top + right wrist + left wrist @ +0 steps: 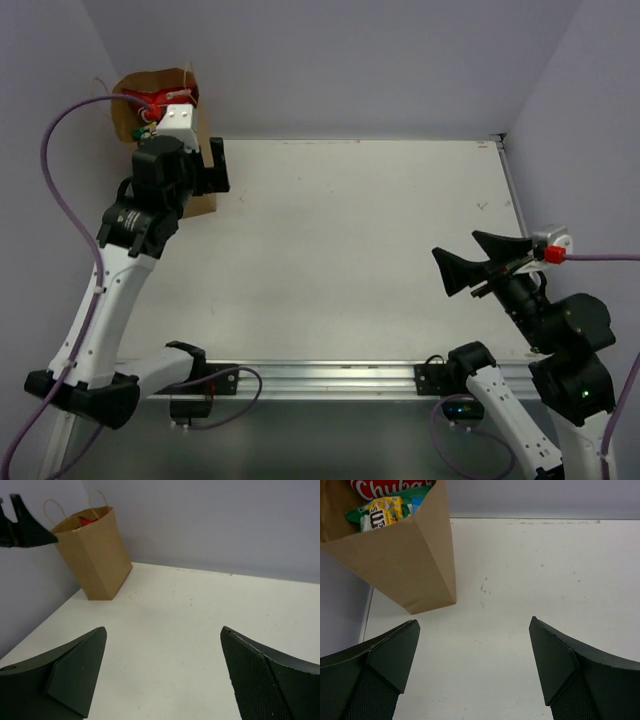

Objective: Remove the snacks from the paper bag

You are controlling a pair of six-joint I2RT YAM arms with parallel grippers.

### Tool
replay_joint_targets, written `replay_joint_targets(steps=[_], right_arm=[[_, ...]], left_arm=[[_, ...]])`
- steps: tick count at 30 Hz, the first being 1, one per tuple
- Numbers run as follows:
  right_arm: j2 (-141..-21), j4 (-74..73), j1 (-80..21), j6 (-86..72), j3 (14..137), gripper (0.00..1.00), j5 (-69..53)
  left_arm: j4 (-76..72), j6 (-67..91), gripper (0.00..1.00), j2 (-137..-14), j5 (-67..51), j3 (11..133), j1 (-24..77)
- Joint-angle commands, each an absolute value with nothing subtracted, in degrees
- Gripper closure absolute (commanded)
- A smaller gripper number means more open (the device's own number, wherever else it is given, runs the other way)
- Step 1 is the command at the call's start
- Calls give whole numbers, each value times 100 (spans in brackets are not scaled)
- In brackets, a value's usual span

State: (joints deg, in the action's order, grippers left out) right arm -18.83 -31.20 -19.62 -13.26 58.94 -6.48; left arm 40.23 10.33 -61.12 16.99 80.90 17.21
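Observation:
I will next move my left gripper outward onto the side of the bag's rim by the open table, with one finger inside, because the bag's rim is beyond my fingers.
The tall brown paper bag stands upright in the far left corner, open at the top, partly hidden by my left arm. In the left wrist view the bag holds a red chip bag, a yellow candy pack, a green pack and a bit of blue pack. My left gripper is open and empty, above the table just right of the bag; it shows from above. My right gripper is open and empty, far from the bag, at the right.
The white table meets lilac walls at the back and both sides. The bag's two loop handles stick up by the left wall. A metal rail runs along the near edge.

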Motion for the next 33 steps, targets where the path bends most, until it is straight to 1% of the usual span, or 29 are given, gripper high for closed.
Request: replay_joint_targets(steps=[1, 2, 4, 5, 7, 8, 10, 11, 13, 14, 17, 19, 22, 23, 24, 25, 27, 28, 29, 30, 32, 33], right_arm=[[-2092, -2997, -1978, -1784, 5696, 1, -1326], [-2153, -2997, -1978, -1871, 5661, 1, -1475], [-2232, -3041, -1978, -1925, 5581, 1, -1634], [-2311, -3067, -1978, -1890, 5564, 1, -1739], [-2416, -3163, -1978, -1855, 5555, 1, -1942], [-2521, -3225, -1978, -1863, 5555, 1, -1951], [-2619, -3357, -1977, -1872, 5590, 1, -1986], [-2671, -3410, -1978, -1863, 5616, 1, -2021], [-2768, -3524, -1978, -1846, 5643, 1, -2179], [-2795, -3542, -1969, -1820, 5643, 1, -2223], [-2830, -3542, -1978, -1828, 5520, 1, -2259], [-2856, -3542, -1978, -1854, 5458, 1, -2250], [-2909, -3542, -1978, -1863, 5441, 1, -2276], [-2927, -3533, -1978, -1872, 5432, 1, -2276], [-2935, -3533, -1978, -1872, 5432, 1, -2268], [-2962, -3533, -1978, -1872, 5432, 1, -2268], [-2997, -3542, -1977, -1881, 5449, 1, -2268], [-3006, -3551, -1978, -1890, 5449, 1, -2268], [-3032, -3559, -1978, -1890, 5458, 1, -2285], [-3041, -3586, -1978, -1890, 5475, 1, -2294], [-3059, -3612, -1969, -1881, 5475, 1, -2294], [-3059, -3638, -1977, -1890, 5476, 1, -2277]], left_arm=[[3569, 871, 0, -6774, 1768, 8944, 1426], [3438, 844, 2, -7185, 1401, 9095, 989], [3366, 826, 3, -7600, 1056, 9586, 617], [3305, 791, 3, -8020, 1063, 9737, 459], [3252, 546, 3, -8453, 1160, 10218, 413], [3191, 493, 3, -8864, 1169, 10361, 361], [3112, 334, 5, -9227, 1108, 10781, 290], [3059, 308, 10, -9568, 1116, 10915, 238], [3059, 185, 14, -9904, 1064, 11387, 220], [3085, 150, 19, -10218, 959, 11530, 211], [3103, 105, 21, -10703, 949, 12040, 185], [3076, 79, 27, -10923, 958, 12242, 176], [3024, 62, 33, -11083, 932, 12375, 141], [3006, 53, 37, -11161, 940, 12384, 132], [3006, 44, 40, -11197, 940, 12392, 123], [2997, 35, 45, -11223, 932, 12401, 114], [2971, 26, 51, -11311, 932, 12410, 88], [2962, 26, 57, -11364, 897, 12419, 79], [2936, 44, 59, -11382, 888, 12428, 79], [2909, 53, 64, -11399, 844, 12436, 79], [2883, 53, 78, -11469, 704, 12437, 79], [2909, 53, 87, -11496, 660, 12454, 79]])
